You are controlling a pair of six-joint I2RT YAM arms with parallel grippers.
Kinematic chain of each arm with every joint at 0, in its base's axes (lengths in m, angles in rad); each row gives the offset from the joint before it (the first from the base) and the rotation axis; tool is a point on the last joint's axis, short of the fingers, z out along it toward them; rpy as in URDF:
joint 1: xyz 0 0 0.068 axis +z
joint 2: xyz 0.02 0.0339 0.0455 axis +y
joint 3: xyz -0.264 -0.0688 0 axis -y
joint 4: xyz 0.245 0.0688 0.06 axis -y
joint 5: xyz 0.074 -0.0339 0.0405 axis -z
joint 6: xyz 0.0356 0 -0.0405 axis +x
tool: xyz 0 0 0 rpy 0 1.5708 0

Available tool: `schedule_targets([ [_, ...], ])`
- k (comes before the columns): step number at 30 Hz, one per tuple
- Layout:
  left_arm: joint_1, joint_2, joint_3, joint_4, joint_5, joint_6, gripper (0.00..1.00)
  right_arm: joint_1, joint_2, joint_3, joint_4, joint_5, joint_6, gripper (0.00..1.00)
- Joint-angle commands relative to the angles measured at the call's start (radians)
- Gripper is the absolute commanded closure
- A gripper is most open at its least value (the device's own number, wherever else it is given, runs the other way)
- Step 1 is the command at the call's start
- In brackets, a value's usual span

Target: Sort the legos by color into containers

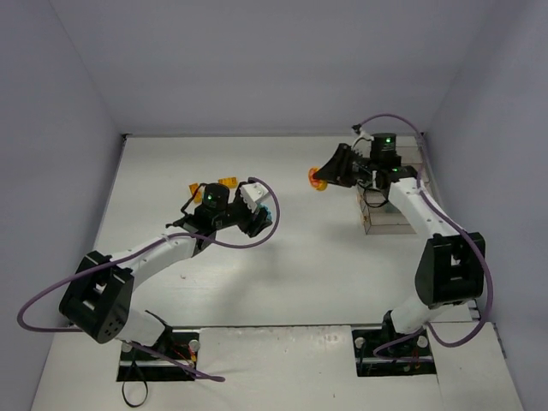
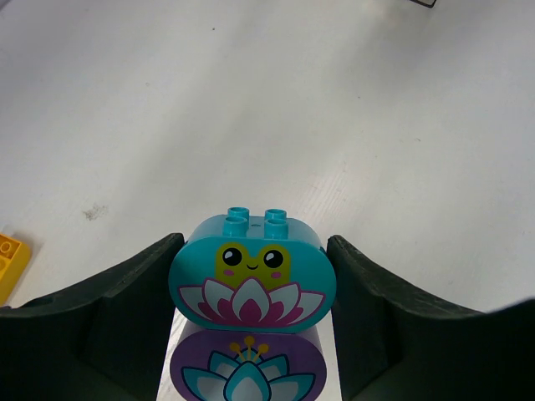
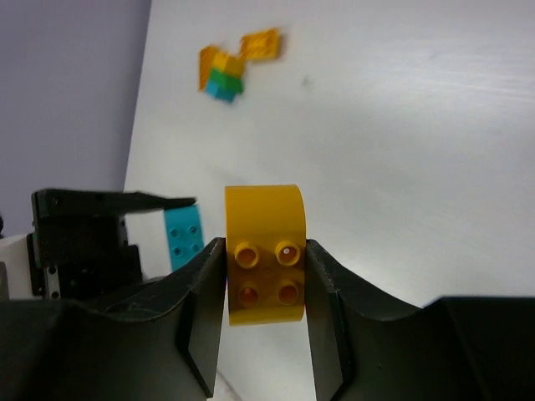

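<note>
My right gripper moves back and to the right in the top view next, over the nearest bin (image 1: 394,223) to free the orange lego, because that bin looks empty.
My left gripper (image 1: 264,219) is shut on a teal rounded lego (image 2: 252,271) printed with a frog and lotus, stacked on a purple rounded lego (image 2: 248,368); both sit between the black fingers (image 2: 125,322) well above the table. My right gripper (image 1: 324,179) is shut on an orange lego (image 3: 263,255) with a curved end, held in the air left of the containers (image 1: 373,224). The containers are clear bins, partly hidden under the right arm. The held orange lego also shows in the top view (image 1: 317,181).
Loose orange legos (image 1: 226,181) lie on the table just behind the left gripper. In the right wrist view there is a small orange, green and teal cluster (image 3: 221,75) beside an orange piece (image 3: 261,43). An orange lego (image 2: 10,263) lies at the left wrist view's left edge.
</note>
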Motion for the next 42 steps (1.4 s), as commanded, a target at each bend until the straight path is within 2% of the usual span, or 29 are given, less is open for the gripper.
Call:
schedule_targets([
  [1,0.008,-0.038,0.025,0.057,-0.010,-0.026,0.79,-0.058,-0.098,0.019,-0.035,0.059,-0.062,1.00],
  [3,0.008,-0.039,0.029,0.054,-0.018,-0.046,0.78,-0.101,-0.125,0.009,-0.064,0.102,-0.073,1.00],
  [7,0.010,-0.062,0.040,0.021,-0.073,-0.073,0.79,-0.184,-0.197,-0.065,-0.138,0.370,-0.063,1.00],
  [8,0.010,-0.067,0.043,0.010,-0.085,-0.082,0.78,-0.219,-0.226,-0.082,-0.153,0.506,-0.052,1.00],
  [9,0.010,-0.079,0.046,0.001,-0.096,-0.086,0.78,-0.266,-0.239,-0.099,-0.185,0.571,-0.041,1.00],
  [12,0.011,-0.093,0.054,-0.012,-0.125,-0.112,0.78,-0.352,-0.287,-0.171,-0.222,0.758,0.037,1.00],
  [15,0.008,-0.087,0.055,-0.004,-0.139,-0.138,0.78,-0.409,-0.310,-0.232,-0.236,0.866,0.082,1.00],
  [26,-0.025,-0.101,0.067,-0.018,-0.157,-0.132,0.78,-0.451,-0.156,-0.228,-0.221,0.909,0.180,0.95],
  [32,-0.036,-0.101,0.066,-0.016,-0.159,-0.135,0.78,-0.451,-0.146,-0.218,-0.181,0.897,0.207,0.90],
  [35,-0.036,-0.096,0.064,-0.010,-0.153,-0.141,0.78,-0.451,-0.144,-0.209,-0.170,0.875,0.223,0.74],
  [37,-0.038,-0.093,0.066,-0.010,-0.150,-0.144,0.78,-0.451,-0.142,-0.206,-0.167,0.869,0.227,0.72],
  [42,-0.042,-0.090,0.069,-0.012,-0.150,-0.149,0.78,-0.451,-0.145,-0.214,-0.167,0.862,0.227,0.55],
])
